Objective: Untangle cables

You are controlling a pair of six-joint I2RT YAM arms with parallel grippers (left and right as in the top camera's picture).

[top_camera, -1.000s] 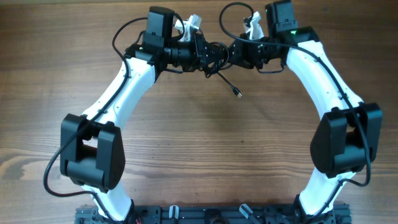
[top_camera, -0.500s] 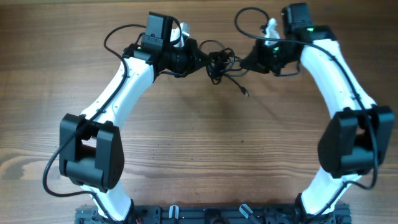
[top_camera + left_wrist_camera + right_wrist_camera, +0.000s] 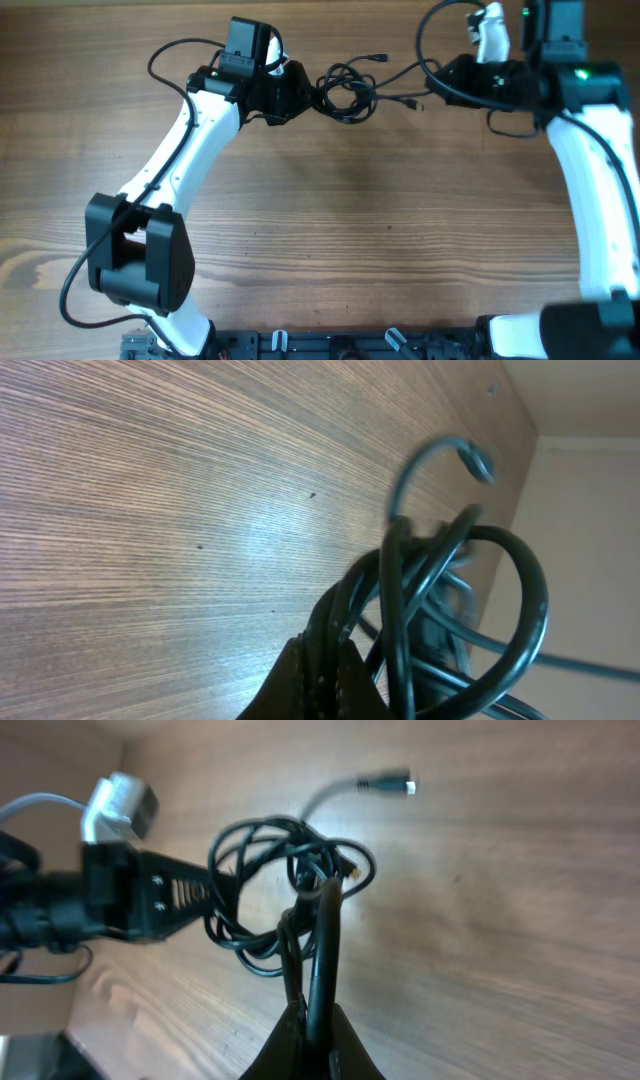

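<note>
My left gripper holds the loops. My right gripper needs to pull to the right in the overhead view first, then open, to get away from the bundle.
The cables (image 3: 346, 90) are thin black cords in a loose bundle of loops, held above the far middle of the table between my two grippers. My left gripper (image 3: 303, 93) is shut on the bundle's left side; in the left wrist view its jaws (image 3: 325, 672) pinch several strands of the cables (image 3: 440, 590). My right gripper (image 3: 447, 84) is shut on strands stretched out from the bundle's right side; the right wrist view shows its jaws (image 3: 310, 1012) clamped on them below the loops (image 3: 262, 885). A plug end (image 3: 386, 785) hangs free. Another plug end (image 3: 380, 57) points away.
The wooden table (image 3: 340, 220) runs under both arms. The left gripper (image 3: 150, 898) shows in the right wrist view, beside the loops. Thicker black arm wires (image 3: 175, 50) arc off each arm. A black rail (image 3: 330, 345) lies along the table's near edge.
The two grippers have drawn apart, the right one far to the right and the left one slightly left. The tight knot between them has spread into looser loops with a strand pulled out rightward.
</note>
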